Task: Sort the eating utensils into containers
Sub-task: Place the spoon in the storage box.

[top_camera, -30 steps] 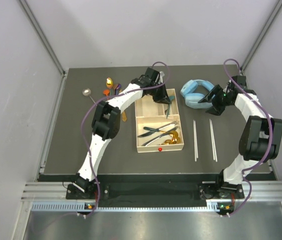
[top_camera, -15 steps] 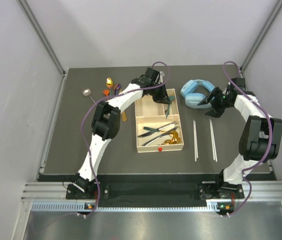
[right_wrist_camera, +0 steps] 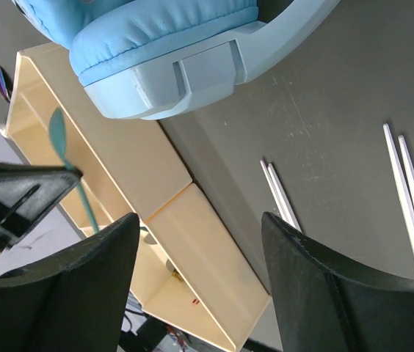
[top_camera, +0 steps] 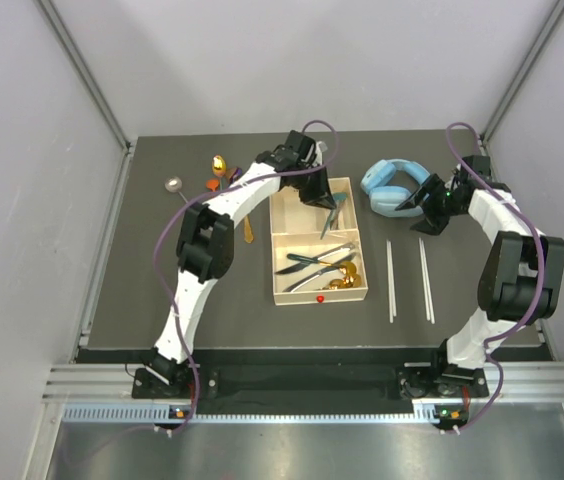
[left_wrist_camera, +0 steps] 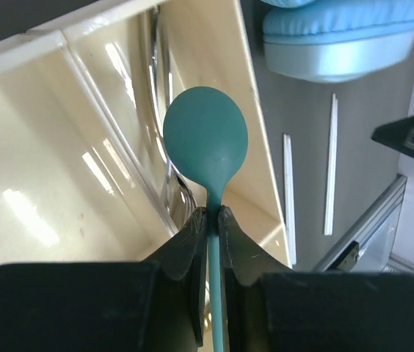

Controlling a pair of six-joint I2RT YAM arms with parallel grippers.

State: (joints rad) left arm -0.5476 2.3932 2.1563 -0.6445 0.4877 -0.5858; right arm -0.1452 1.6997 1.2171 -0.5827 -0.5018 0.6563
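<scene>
The left gripper will next shift to the left in the top view and then lower the teal spoon into the empty wider section [top_camera: 297, 214] [left_wrist_camera: 44, 186], since the narrow section of the tray holds silver utensils.
My left gripper [left_wrist_camera: 211, 214] is shut on the thin handle of a teal spoon [left_wrist_camera: 205, 138], which is held roughly level, bowl toward the back, over the far right small compartment of the cream tray [top_camera: 275, 262]. From above, the spoon [top_camera: 331, 214] slants over that compartment below the left gripper [top_camera: 320, 192]. The tray's large section holds dark-and-silver knives and forks [top_camera: 312, 262] and gold spoons [top_camera: 343, 281]. Two pairs of pale chopsticks [top_camera: 391, 282] [top_camera: 426, 266] lie right of the tray. My right gripper [top_camera: 428, 210] hovers open and empty beside the headphones, above the chopsticks [right_wrist_camera: 279, 192].
Light-blue headphones [top_camera: 392, 188] lie at the back right, close to the right gripper [right_wrist_camera: 200, 217]. Left of the tray lie a gold spoon [top_camera: 219, 163], an orange spoon [top_camera: 212, 185], a purple one [top_camera: 232, 181], a silver spoon [top_camera: 174, 184] and a wooden knife [top_camera: 249, 232].
The left arm has swung a little to the left, carrying the teal spoon with it over the tray's far end. The right gripper has stayed almost still beside the headphones.
</scene>
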